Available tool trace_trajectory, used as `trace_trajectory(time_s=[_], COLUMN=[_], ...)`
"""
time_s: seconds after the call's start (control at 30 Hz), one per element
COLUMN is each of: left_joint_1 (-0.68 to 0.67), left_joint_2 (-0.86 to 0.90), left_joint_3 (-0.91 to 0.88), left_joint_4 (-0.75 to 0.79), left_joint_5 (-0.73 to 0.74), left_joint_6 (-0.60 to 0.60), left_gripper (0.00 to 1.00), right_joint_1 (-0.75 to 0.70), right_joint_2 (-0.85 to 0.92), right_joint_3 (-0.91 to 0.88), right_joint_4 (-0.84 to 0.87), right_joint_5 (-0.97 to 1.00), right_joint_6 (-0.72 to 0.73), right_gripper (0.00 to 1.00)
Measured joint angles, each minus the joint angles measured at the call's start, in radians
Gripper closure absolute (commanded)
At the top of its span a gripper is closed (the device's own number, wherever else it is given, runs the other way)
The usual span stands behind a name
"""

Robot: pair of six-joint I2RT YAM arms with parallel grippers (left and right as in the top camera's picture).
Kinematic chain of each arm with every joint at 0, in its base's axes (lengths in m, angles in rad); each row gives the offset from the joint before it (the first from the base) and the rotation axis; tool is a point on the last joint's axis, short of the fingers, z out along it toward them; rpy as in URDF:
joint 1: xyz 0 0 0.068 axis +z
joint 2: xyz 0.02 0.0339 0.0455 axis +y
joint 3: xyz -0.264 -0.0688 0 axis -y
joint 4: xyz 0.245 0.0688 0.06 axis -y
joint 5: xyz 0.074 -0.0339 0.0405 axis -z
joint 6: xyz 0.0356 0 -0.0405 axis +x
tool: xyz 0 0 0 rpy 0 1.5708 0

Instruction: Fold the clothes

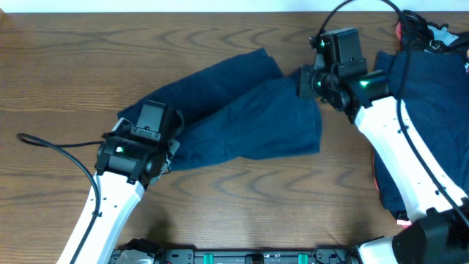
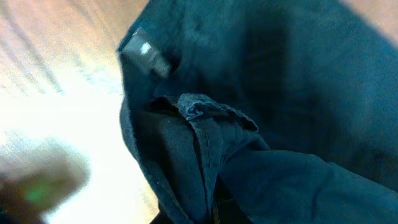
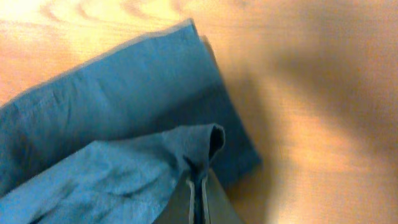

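Observation:
My left gripper holds the waistband end and will next carry it outward over the far layer's waistband edge point(image 1: 127, 113) point(image 2: 147, 53) and let it go there. That layer is still uncovered.
The navy-blue shorts point(image 1: 242, 110) lie across the middle of the table, one leg folded over the other. My left gripper point(image 1: 163, 150) is shut on the waistband end at the left; in the left wrist view bunched navy cloth point(image 2: 205, 155) with a white label point(image 2: 144, 52) covers the middle and right of the frame, with bare table at the left. My right gripper point(image 1: 306, 82) is shut on a leg hem at the right and holds it lifted a little; the right wrist view shows the hem point(image 3: 199, 146) pinched between the jaws point(image 3: 198, 186), over the other leg point(image 3: 124, 106). More navy clothes point(image 1: 432, 110) lie piled at the far right.
The pile at the right edge holds a pink-red piece point(image 1: 400, 31) and black pieces point(image 1: 418, 26). A black cable point(image 1: 51, 147) runs over the wood table point(image 1: 73, 66) at the left. A rail point(image 1: 242, 257) runs along the front edge.

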State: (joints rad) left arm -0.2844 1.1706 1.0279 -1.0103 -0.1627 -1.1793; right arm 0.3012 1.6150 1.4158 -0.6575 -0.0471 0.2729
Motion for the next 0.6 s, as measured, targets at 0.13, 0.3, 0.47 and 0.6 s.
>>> trace_trajectory(time_s=[0.13,0.3,0.47,0.6], left_joint_1=[0.042,0.096,0.155,0.208], left_joint_2=[0.000,0.029,0.134,0.237], left_joint_3=[0.000,0.000,0.000,0.000], left_joint_4=[0.103,0.236,0.366,0.459], left_joint_5=[-0.002,-0.014,-0.031,-0.053], left_joint_6=[-0.023,-0.058,-0.071,-0.077], left_gripper=[0.94,0.94,0.88,0.70], right_joint_1=[0.000,0.000,0.001,0.011], right_joint_2=[0.027,0.089,0.220,0.330], right_joint_3=[-0.002,-0.001,-0.001,-0.002], right_joint_4=[0.148,0.280,0.397,0.516], right_joint_5=[0.003,0.006,-0.013,-0.060], right_joint_6=[-0.062,-0.098,-0.124,-0.139], right_gripper=[0.99,0.99,0.99,0.84])
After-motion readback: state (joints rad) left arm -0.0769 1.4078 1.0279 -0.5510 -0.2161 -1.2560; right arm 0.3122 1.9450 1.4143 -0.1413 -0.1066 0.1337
